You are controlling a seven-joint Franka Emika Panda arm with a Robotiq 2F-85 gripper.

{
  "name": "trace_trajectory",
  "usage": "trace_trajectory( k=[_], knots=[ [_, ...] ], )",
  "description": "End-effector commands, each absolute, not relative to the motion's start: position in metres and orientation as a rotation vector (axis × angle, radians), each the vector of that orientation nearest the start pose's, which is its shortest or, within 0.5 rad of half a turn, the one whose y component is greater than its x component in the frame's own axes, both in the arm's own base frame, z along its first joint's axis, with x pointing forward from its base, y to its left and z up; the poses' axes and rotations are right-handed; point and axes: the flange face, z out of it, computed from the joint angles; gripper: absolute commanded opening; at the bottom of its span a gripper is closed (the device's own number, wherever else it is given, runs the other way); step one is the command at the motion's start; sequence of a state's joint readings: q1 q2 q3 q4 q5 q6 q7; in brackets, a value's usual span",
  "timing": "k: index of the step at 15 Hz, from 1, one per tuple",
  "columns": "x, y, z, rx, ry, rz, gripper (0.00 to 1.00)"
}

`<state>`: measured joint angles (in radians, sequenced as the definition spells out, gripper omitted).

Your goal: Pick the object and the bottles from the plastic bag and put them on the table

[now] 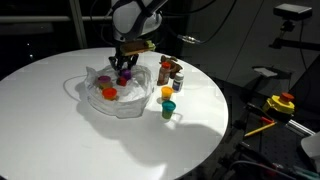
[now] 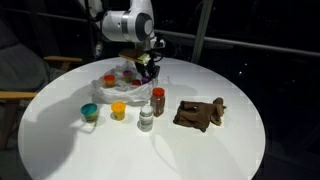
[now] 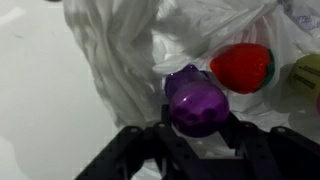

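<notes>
I need to lift the purple object out of the bag (image 1: 112, 100) with my gripper, then move across and down to the free, bare tabletop (image 1: 147, 123) beside the blue-lidded jar.
A crumpled clear plastic bag (image 1: 112, 100) lies on the round white table (image 1: 60, 120); it also shows in an exterior view (image 2: 108, 88) and the wrist view (image 3: 120, 50). My gripper (image 3: 195, 128) is over the bag, its fingers closed on either side of a round purple object (image 3: 195, 100), which also shows in an exterior view (image 1: 124, 77). A red object (image 3: 242, 68) and a yellow-green one (image 3: 308, 75) lie in the bag beside it. The gripper shows in both exterior views (image 1: 126, 70) (image 2: 143, 66).
Beside the bag stand a yellow-lidded tub, a teal-lidded tub (image 2: 90, 112), a white bottle (image 2: 146, 120) and a red-capped bottle (image 2: 158, 100). A brown object (image 2: 200, 113) lies farther along. The table edge drops off beyond it.
</notes>
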<state>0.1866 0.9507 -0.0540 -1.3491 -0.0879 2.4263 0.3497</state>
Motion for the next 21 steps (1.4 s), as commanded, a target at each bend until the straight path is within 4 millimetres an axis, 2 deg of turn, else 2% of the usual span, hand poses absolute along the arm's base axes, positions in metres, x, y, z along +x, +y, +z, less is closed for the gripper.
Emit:
trace_trajectory(
  k=[1, 3, 6, 8, 10, 13, 15, 17, 21],
  knots=[
    [0.742, 0.117, 0.169, -3.216, 0.245, -0.28, 0.23],
    [0.738, 0.125, 0.18, -3.215, 0.238, -0.302, 0.23],
    [0.723, 0.146, 0.214, -3.231, 0.19, -0.356, 0.23],
    [0.71, 0.162, 0.245, -3.252, 0.139, -0.432, 0.23],
    [0.69, 0.18, 0.272, -3.271, 0.075, -0.484, 0.23],
    [0.647, 0.212, 0.293, -3.279, -0.068, -0.447, 0.23],
    [0.613, 0.231, 0.293, -3.268, -0.171, -0.381, 0.23],
    [0.577, 0.243, 0.276, -3.258, -0.253, -0.282, 0.23],
    [0.521, 0.249, 0.224, -3.232, -0.404, -0.049, 0.23]
  ],
)
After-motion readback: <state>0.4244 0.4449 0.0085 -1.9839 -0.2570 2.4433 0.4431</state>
